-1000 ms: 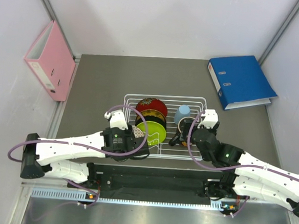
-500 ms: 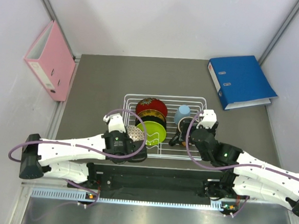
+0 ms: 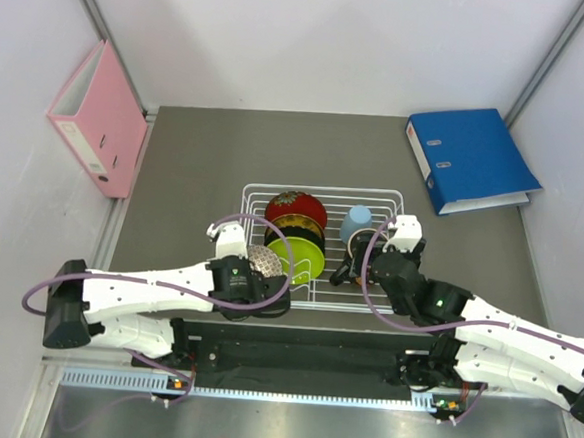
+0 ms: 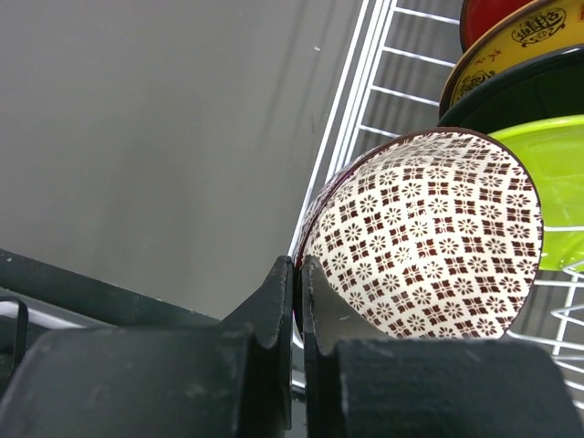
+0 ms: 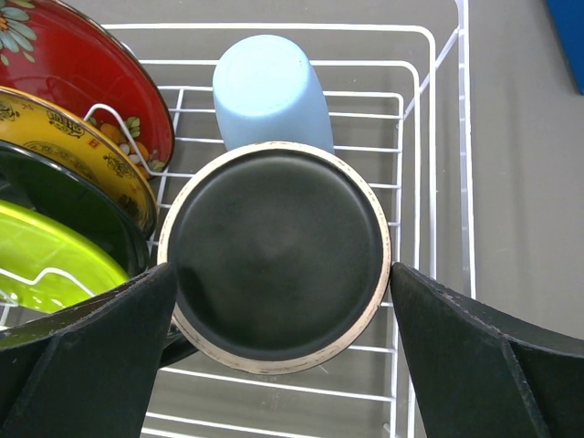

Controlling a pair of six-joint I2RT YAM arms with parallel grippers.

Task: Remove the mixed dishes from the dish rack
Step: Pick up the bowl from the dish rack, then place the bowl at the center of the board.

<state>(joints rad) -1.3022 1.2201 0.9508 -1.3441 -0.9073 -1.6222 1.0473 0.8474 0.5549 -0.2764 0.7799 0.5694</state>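
Note:
The tabletop by the pink binder is bare, outward of my left gripper and to its left in the top view. I will carry the beige bowl there and release it.
The white wire dish rack [image 3: 324,190] holds a red gold-patterned bowl [image 3: 295,206], a yellow bowl, a dark green bowl [image 3: 297,225] and a lime-green bowl [image 3: 304,260], all on edge. At its near left corner my left gripper [image 4: 298,269] is shut on the rim of the small beige net-patterned bowl [image 4: 429,237], which is tilted on its side. The dark mug [image 5: 278,283] stands upside down in the rack's right half. My right gripper [image 5: 281,274] is open above it, one finger close to each side of its base.
A light blue cup [image 5: 269,87] lies in the rack just behind the mug. A pink binder [image 3: 98,120] leans at the far left wall. At the far right lies a blue binder [image 3: 472,156]. Grey tabletop surrounds the rack.
My left jaws have closed onto the beige bowl's rim, and that arm has shifted slightly. The right arm and the mug have hardly moved.

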